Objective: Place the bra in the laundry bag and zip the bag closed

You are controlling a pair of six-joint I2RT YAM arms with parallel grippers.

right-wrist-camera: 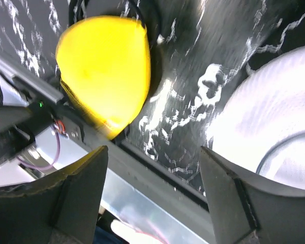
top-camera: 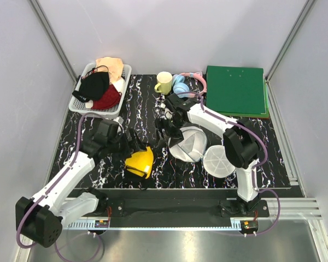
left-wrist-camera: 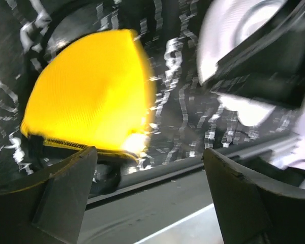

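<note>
The bra's black-trimmed corner away from the bag lies below and back, so my left gripper lowers its open fingers back onto that exposed edge next.
The yellow bra (top-camera: 140, 162) lies folded, one cup up, on the black marbled table near its front edge. It also shows in the left wrist view (left-wrist-camera: 86, 96) and the right wrist view (right-wrist-camera: 104, 68). The white mesh laundry bag (top-camera: 190, 143) lies open to its right, with its second half (top-camera: 218, 161) flat beside it; it appears blurred in the wrist views (left-wrist-camera: 234, 30) (right-wrist-camera: 274, 112). My left gripper (top-camera: 132, 143) is open and empty just behind the bra (left-wrist-camera: 150, 193). My right gripper (top-camera: 167, 128) is open and empty by the bag's far-left rim (right-wrist-camera: 155, 198).
A white slatted basket (top-camera: 82, 103) at the back left holds a black garment (top-camera: 94, 86), a dark red one and a beige one. A yellow mug (top-camera: 164, 82), blue-pink headphones (top-camera: 183, 83) and a green board (top-camera: 235, 90) stand at the back. A metal rail runs along the front edge.
</note>
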